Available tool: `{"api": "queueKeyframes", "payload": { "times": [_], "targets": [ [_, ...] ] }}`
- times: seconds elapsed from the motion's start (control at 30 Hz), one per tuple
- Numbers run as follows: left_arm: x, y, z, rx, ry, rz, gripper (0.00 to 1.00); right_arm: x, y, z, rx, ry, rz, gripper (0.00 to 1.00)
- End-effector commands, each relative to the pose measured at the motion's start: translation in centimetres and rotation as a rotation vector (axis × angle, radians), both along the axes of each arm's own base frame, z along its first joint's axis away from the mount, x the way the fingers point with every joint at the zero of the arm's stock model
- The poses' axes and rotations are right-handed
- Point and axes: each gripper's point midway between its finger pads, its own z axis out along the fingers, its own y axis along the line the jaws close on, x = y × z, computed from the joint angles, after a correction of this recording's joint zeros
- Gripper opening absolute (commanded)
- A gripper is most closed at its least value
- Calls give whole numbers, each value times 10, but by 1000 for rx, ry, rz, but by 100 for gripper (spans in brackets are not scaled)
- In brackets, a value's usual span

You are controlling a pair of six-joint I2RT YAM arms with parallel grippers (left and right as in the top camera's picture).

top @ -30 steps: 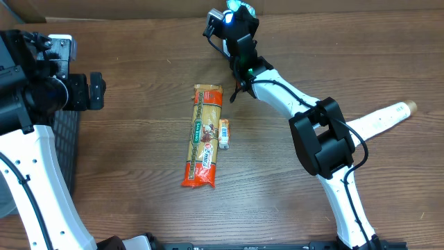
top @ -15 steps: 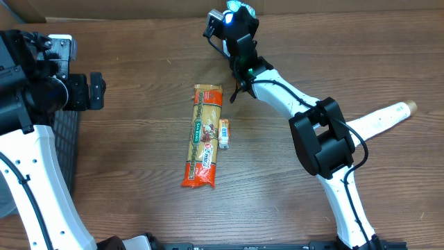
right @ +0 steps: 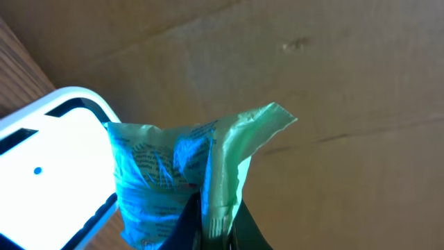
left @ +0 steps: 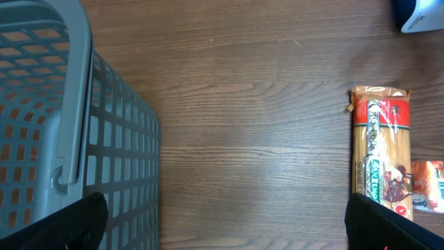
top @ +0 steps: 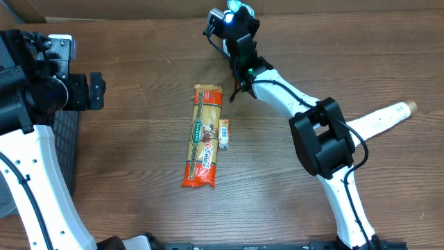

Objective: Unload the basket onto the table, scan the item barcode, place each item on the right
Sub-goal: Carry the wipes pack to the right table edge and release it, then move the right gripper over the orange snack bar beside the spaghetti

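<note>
I should move my right gripper back and to the right in the overhead view next and let go of the seam beside the white package, as the scanner already lights the packet.
My right gripper [top: 237, 19] is at the far edge of the table, shut on the seam of a crinkled green plastic packet [right: 179, 170]. The packet is lit blue by the white barcode scanner [right: 45, 156], which sits just left of it. The same gripper [right: 216, 228] pinches the packet's flat edge between its dark fingers. A corner of the scanner [left: 420, 17] also shows in the left wrist view. My left gripper [top: 82, 91] hovers at the table's left side, wide open with nothing between its fingers [left: 78, 222].
A long pasta package [top: 203, 135] lies in the middle of the table with a small orange packet [top: 224, 133] beside it on the right. A grey plastic basket [left: 41, 104] stands at the left edge under my left arm. A cardboard wall [right: 333, 83] runs behind the scanner.
</note>
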Motion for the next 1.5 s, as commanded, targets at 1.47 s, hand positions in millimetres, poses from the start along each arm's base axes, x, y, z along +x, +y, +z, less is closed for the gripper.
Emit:
{"api": "queueKeyframes", "payload": {
  "times": [1.47],
  "targets": [
    [1, 3, -2, 10, 7, -3, 100, -242, -335, -127, 1598, 393, -1250, 9]
  ]
}}
